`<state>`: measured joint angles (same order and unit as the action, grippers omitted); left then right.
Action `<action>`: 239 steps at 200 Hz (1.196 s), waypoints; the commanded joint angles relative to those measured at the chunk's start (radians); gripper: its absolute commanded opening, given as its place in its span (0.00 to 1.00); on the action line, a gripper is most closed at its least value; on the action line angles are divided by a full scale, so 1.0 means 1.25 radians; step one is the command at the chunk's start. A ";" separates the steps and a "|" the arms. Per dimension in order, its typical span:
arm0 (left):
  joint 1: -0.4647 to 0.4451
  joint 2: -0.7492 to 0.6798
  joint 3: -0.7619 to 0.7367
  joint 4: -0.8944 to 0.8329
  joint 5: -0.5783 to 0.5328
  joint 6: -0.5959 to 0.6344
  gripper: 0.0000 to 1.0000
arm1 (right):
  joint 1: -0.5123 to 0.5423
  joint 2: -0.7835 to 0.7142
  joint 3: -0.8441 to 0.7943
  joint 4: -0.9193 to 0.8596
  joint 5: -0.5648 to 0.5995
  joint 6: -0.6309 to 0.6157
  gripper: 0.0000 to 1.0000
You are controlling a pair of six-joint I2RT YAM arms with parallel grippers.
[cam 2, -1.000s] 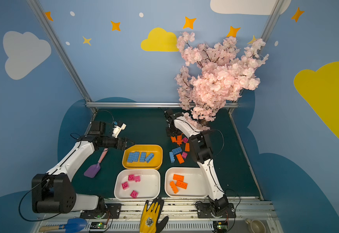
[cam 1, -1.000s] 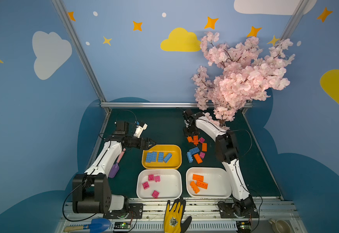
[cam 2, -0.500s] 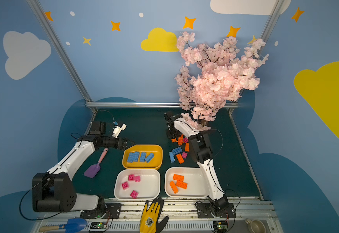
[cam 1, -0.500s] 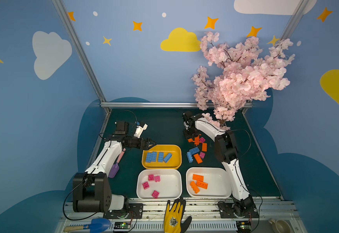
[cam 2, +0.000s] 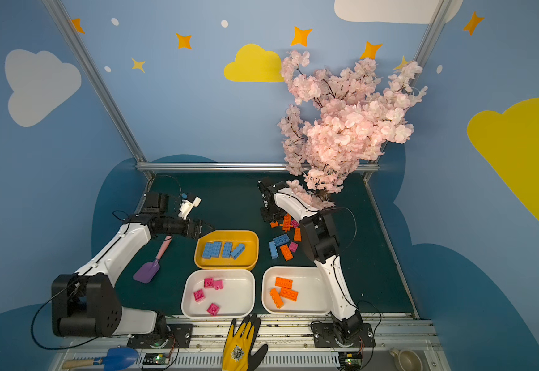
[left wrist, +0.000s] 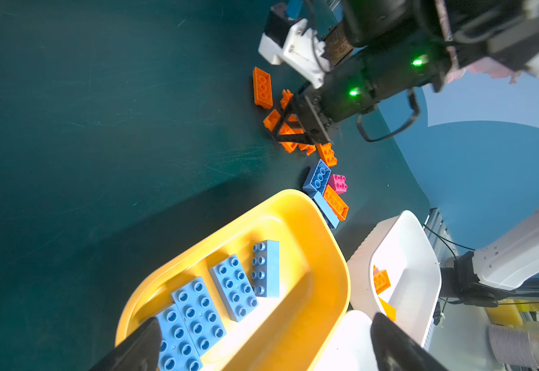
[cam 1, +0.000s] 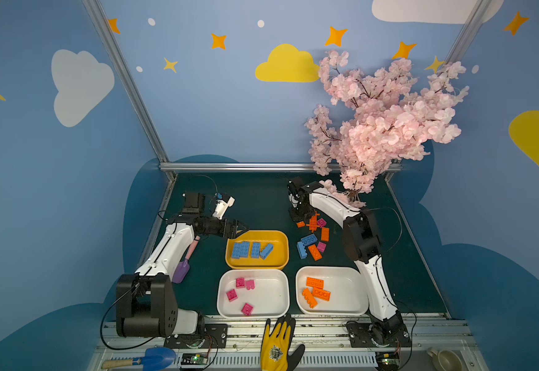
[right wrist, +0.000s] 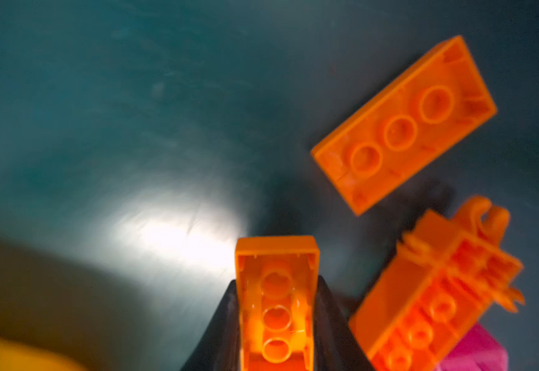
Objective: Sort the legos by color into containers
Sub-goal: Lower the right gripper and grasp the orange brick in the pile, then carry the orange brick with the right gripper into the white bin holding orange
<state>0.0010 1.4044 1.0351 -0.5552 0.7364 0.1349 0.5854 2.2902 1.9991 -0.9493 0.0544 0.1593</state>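
Note:
My right gripper next lifts the orange lego up and back over the bare bottom of the white container to let it go, since orange legos are already inside.
My right gripper point(right wrist: 277, 282) is shut on an orange lego point(right wrist: 276, 308), whose hollow underside faces the wrist camera. In both top views that gripper point(cam 1: 300, 218) is down at the far end of the loose pile of legos point(cam 1: 313, 237). Beside it lie an upturned orange brick point(right wrist: 403, 125), an orange lattice piece point(right wrist: 473, 257) and a pink brick point(right wrist: 477, 353). My left gripper point(left wrist: 266, 321) stands open and empty over the far left rim of the yellow container point(cam 1: 281, 237), which holds blue bricks point(cam 1: 249, 250). One white container point(cam 1: 274, 282) holds pink bricks, the other point(cam 1: 348, 289) orange ones.
A purple scoop point(cam 1: 183, 268) lies by the left arm. A pink blossom tree point(cam 1: 383, 122) hangs over the right arm at the back right. A yellow glove point(cam 1: 278, 343), a blue shovel point(cam 1: 152, 358) and a cup point(cam 1: 444, 359) lie on the front rail.
The right jaws have closed on the orange lego at the far end of the pile. The left arm has not moved.

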 commanded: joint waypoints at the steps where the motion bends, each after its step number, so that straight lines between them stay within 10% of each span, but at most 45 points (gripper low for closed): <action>1: 0.006 -0.010 0.021 -0.025 0.006 0.016 1.00 | 0.030 -0.149 -0.063 0.010 -0.108 -0.004 0.17; 74: 0.011 -0.015 0.026 -0.012 0.002 -0.002 1.00 | 0.160 -0.352 -0.278 0.028 -0.308 0.152 0.16; 119: 0.011 -0.025 0.007 0.015 0.017 -0.019 1.00 | 0.225 -0.447 -0.413 -0.097 -0.159 0.091 0.16; 239: 0.011 -0.016 0.002 0.012 0.027 -0.007 1.00 | 0.177 -0.664 -0.791 -0.150 -0.065 0.316 0.24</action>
<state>0.0113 1.3911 1.0370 -0.5373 0.7452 0.1158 0.8310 1.4601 1.0470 -1.1301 -0.0803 0.4980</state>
